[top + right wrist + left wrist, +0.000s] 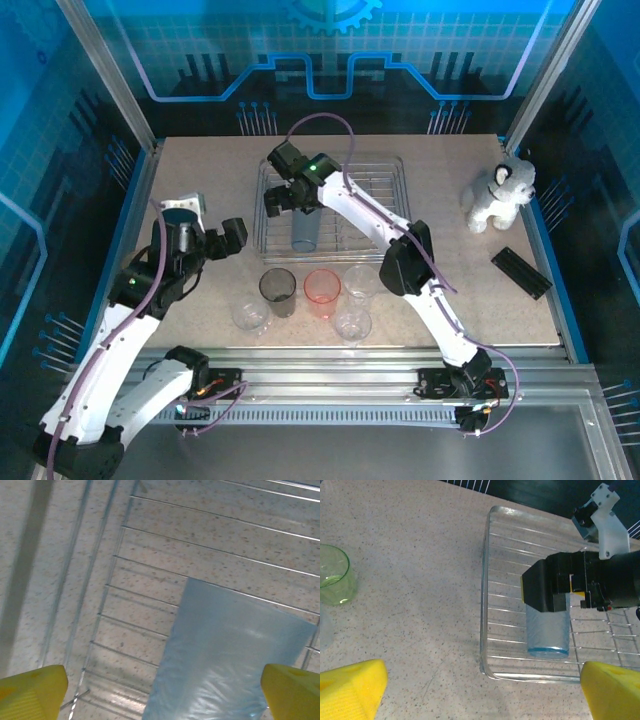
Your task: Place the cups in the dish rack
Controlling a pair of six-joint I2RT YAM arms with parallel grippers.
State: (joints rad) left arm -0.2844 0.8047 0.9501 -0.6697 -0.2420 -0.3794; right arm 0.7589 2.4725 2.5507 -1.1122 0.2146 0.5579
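Note:
I should move my right gripper down onto the blue cup (305, 234) (235, 655) and turn so that it lines up with the cup's sides.
The dish rack (385, 170) sits at the middle back of the table. A blue cup (305, 234) lies on its side in the rack's left part, rim toward the back edge. My right gripper (283, 200) hangs just over that cup, open, with the cup (235, 655) between its spread yellow fingertips (292, 692) and not squeezed. My left gripper (233, 240) is open and empty over bare table, left of the rack's near-left corner (490, 670). On the table in front of the rack stand a dark cup (278, 290), a red cup (322, 292) and three clear cups (352, 322). A green cup (332, 575) stands farther left.
A plush toy dog (500, 195) sits at the back right, and a flat black object (520, 272) lies near the right edge. An aluminium rail (380, 365) runs along the near edge. Enclosure posts stand at the back corners.

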